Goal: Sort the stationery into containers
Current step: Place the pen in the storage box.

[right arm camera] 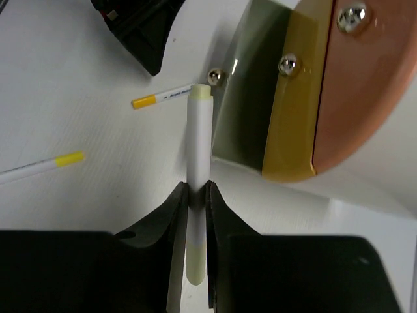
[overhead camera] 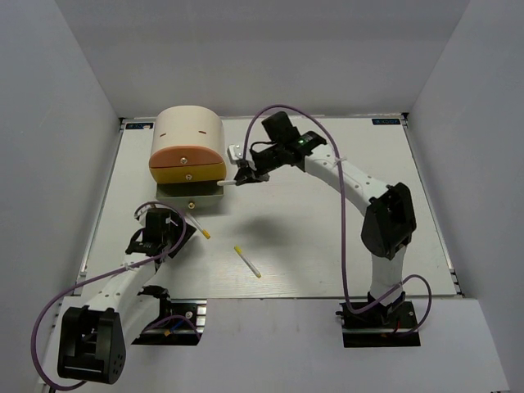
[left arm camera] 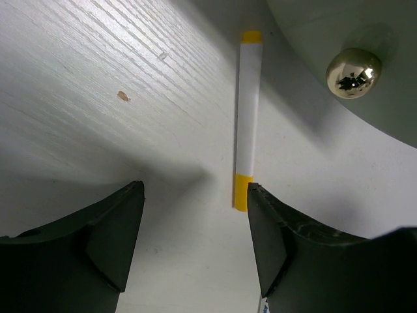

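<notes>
My right gripper moves to the left in the top view next, over the cabinet's open bottom drawer point(overhead camera: 187, 190) point(right arm camera: 253, 107), and releases the pen.
The beige half-cylinder cabinet point(overhead camera: 188, 131) stands at the back left, with an orange drawer point(overhead camera: 187, 155), a yellow drawer point(overhead camera: 188, 173) and a pale bottom drawer point(overhead camera: 194, 195) pulled out. My right gripper point(overhead camera: 243, 174) is shut on a white pen point(right arm camera: 199, 143) just right of the drawers point(right arm camera: 296, 111). My left gripper point(left arm camera: 195, 222) is open and empty, low over the table. A white pen with yellow ends point(left arm camera: 246, 117) lies just ahead of its right finger, beside the bottom drawer's knob point(left arm camera: 352, 72). This pen also shows in the top view point(overhead camera: 201, 229).
Another white pen with a yellow tip point(overhead camera: 247, 260) lies on the table near the front middle; it also shows in the right wrist view point(right arm camera: 42, 164). The table's raised edges and grey walls surround the work area.
</notes>
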Robot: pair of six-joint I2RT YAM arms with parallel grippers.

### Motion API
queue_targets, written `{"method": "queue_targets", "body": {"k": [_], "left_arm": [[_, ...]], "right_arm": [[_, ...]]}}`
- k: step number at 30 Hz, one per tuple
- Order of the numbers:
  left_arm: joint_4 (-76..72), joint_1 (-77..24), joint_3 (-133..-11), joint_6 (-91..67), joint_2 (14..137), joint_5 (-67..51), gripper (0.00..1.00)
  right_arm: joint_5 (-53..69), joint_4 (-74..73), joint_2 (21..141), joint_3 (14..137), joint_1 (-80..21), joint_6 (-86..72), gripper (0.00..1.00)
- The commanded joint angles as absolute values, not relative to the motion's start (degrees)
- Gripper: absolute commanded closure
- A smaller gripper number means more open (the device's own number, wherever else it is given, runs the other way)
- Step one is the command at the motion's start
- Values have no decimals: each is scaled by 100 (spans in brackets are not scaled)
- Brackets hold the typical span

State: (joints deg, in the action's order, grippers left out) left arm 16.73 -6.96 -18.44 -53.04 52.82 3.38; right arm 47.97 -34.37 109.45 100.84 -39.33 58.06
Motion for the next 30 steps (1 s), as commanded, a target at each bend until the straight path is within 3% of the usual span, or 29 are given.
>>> {"method": "queue_targets", "body": {"k": [1,8,12,19,27,30], "left_arm": [[1591,-712,-1811,-5317,5168,272,26],[1538,-712,-1811,-5317,5107,272,26],[1538,-712,-1758,-5317,5054,212,26],[1538,-712,-1705,-5370,5054,158,26],[1416,-712,-1705,-5370,5062,158,26],[1310,-712,-1705,-5370,5246,158,27]], "right_arm": [[4606,-3543,11197,10511,-4209,6389,100],[4114,-2418,11522,10635,-4710,5829,100],[3771,-1006,11742,10626,-4930,4942,100],[3112,-404,12347,11012,-5124,4395,99],[3076,-281,12472,10995,-5177,4254,67],[3137,-351,12297,10907,-5159,4219,60]]}}
